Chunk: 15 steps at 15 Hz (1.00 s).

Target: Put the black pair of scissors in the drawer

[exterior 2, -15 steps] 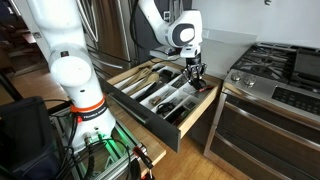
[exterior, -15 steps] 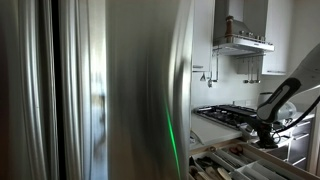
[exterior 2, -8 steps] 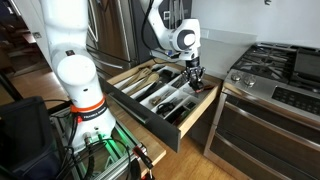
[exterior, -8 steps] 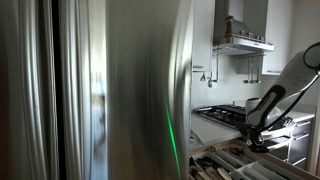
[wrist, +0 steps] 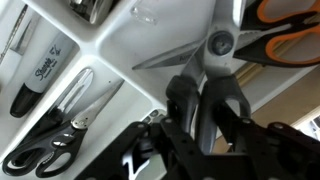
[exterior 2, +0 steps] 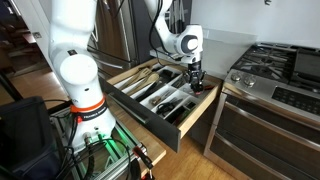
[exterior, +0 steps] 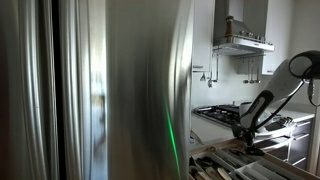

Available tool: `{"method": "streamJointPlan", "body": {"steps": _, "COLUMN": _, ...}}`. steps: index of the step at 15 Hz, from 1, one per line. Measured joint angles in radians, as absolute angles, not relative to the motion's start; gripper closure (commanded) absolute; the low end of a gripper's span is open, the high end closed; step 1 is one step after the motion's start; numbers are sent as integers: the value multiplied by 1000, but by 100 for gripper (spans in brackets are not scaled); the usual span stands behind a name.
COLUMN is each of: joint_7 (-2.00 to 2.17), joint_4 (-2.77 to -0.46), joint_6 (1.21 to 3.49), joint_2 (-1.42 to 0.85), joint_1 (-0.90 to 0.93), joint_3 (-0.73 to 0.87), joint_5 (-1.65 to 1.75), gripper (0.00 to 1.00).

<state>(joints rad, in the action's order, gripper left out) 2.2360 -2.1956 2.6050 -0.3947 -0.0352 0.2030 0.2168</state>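
My gripper needs to move down slightly next into the white organizer (wrist: 150, 35) section beneath the closed blades and open there, because the scissors already hang over that section, where the orange-handled scissors lie.
My gripper (wrist: 205, 95) is shut on a pair of scissors with black handles (wrist: 285, 35). Its pivot (wrist: 220, 42) sits just past my fingertips and its blades are closed. I hold it low over the open wooden drawer (exterior 2: 150, 122) with a white divided organizer (wrist: 150, 35). In both exterior views the gripper (exterior 2: 195, 78) (exterior: 248, 140) hangs over the drawer's far end. The held scissors are too small to make out there.
Another black pair of scissors (wrist: 55, 145) and a Sharpie marker (wrist: 38, 75) lie in organizer compartments. A stove (exterior 2: 285, 70) stands beside the drawer, with a range hood (exterior: 240, 42) above it. A steel fridge door (exterior: 120, 90) fills much of an exterior view.
The arm has leaned over and the gripper has sunk slightly toward the drawer organizer. The grip has stayed shut.
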Motion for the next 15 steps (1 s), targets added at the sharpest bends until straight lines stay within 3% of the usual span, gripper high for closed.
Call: {"method": "streamJointPlan", "body": {"steps": 15, "joint_7": 2257, "joint_4": -2081, "joint_6": 2599, "joint_2": -523, "joint_1": -5, "joint_3": 241, "joint_5": 120, "gripper": 82}}
